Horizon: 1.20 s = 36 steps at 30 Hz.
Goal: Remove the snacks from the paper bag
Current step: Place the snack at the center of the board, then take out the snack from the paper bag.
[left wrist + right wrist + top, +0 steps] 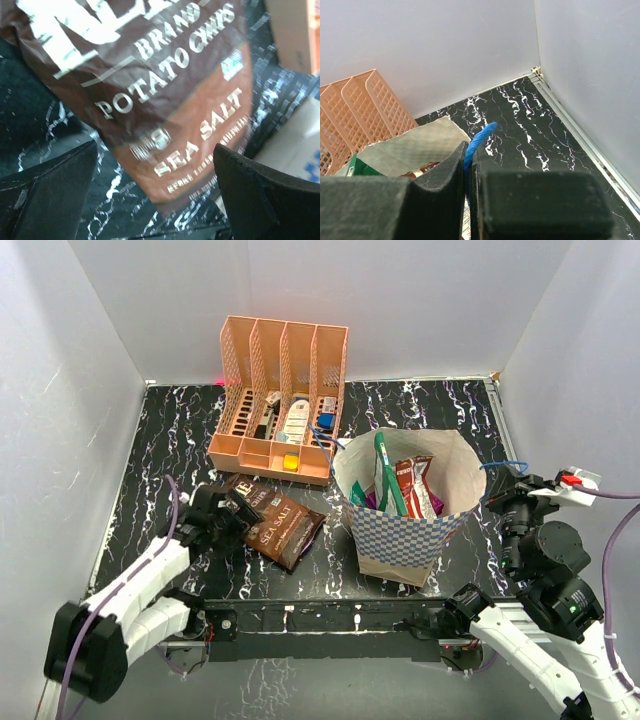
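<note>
The green packet stands upright inside the open paper bag, so I will lift my left gripper over the bag next and lower it onto the green packet's near edge (394, 494).
The dark brown "Sea Salt" packet (282, 522) lies flat on the table left of the paper bag. My left gripper (236, 512) is at its left end, open. In the left wrist view the packet (165, 90) lies below and between the spread fingers, gripper (155, 150). The blue-and-white checkered paper bag (408, 530) stands upright and open, with a red packet (413, 486), a green packet (386, 475) and a bit of purple (371, 502) inside. My right gripper (470, 152) is shut on the bag's blue twisted handle (483, 134) at the bag's right rim (498, 488).
An orange perforated file rack (280, 400) with small items stands behind the packet and bag, and shows in the right wrist view (360, 110). White walls close in the black marbled table (160, 450) on three sides. The bag's corner (300, 135) shows at the left wrist view's right.
</note>
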Motion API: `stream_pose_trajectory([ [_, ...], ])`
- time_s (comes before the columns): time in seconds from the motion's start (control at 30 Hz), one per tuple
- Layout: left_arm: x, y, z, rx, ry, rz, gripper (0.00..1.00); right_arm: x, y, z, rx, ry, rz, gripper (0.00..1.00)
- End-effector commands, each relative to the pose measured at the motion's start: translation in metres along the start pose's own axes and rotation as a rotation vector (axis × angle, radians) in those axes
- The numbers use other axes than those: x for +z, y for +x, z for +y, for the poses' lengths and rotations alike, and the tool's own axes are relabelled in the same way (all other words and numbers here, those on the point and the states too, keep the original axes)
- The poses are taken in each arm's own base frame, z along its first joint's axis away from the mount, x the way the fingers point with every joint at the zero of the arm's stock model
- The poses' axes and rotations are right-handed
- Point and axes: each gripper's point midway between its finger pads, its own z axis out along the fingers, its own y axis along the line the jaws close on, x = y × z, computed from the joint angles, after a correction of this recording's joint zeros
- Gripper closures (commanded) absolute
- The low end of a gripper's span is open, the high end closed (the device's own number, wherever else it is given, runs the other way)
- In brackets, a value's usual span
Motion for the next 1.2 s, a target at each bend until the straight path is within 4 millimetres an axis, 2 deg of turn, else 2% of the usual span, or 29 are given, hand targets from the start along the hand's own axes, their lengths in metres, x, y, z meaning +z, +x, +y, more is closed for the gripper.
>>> stream_pose_trajectory([
  [0.0, -0.047, -0.006, -0.031, 0.053, 0.18, -0.028, 0.02, 0.001, -0.025, 0.011, 0.095, -0.043, -0.073, 0.92],
  [0.2, -0.122, -0.027, -0.102, 0.167, 0.468, -0.102, 0.02, 0.005, -0.017, 0.015, 0.072, -0.046, -0.062, 0.92],
  [0.27, -0.139, -0.026, -0.129, 0.191, 0.55, -0.058, 0.02, 0.005, -0.014, 0.016, 0.074, -0.05, -0.057, 0.92],
  [0.37, -0.172, -0.02, -0.183, 0.228, 0.746, 0.024, 0.02, 0.005, -0.011, 0.017, 0.088, -0.059, -0.054, 0.92],
  [0.4, -0.192, -0.022, -0.204, 0.251, 0.816, 0.017, 0.02, 0.004, -0.012, 0.018, 0.094, -0.062, -0.054, 0.92],
  [0.47, -0.219, -0.018, -0.236, 0.309, 0.883, -0.005, 0.02, 0.004, -0.012, 0.019, 0.103, -0.067, -0.054, 0.92],
  [0.53, -0.234, -0.005, -0.267, 0.374, 0.923, -0.017, 0.01, 0.004, -0.013, 0.019, 0.11, -0.067, -0.054, 0.92],
  [0.63, -0.238, 0.034, -0.306, 0.474, 0.967, 0.027, 0.02, 0.004, -0.014, 0.02, 0.118, -0.071, -0.054, 0.92],
  [0.7, -0.233, 0.056, -0.324, 0.527, 0.957, 0.044, 0.01, 0.003, -0.016, 0.021, 0.125, -0.075, -0.055, 0.92],
  [0.8, -0.226, 0.073, -0.342, 0.628, 0.904, -0.002, 0.02, 0.002, -0.02, 0.021, 0.134, -0.078, -0.059, 0.92],
  [0.93, -0.202, 0.08, -0.35, 0.747, 0.727, -0.075, 0.04, 0.001, -0.025, 0.021, 0.145, -0.084, -0.066, 0.92],
  [1.07, -0.175, 0.088, -0.343, 0.827, 0.539, -0.137, 0.1, 0.0, -0.025, 0.021, 0.146, -0.085, -0.066, 0.92],
  [1.17, -0.156, 0.085, -0.341, 0.857, 0.414, -0.166, 0.12, 0.0, -0.024, 0.021, 0.148, -0.086, -0.066, 0.92],
])
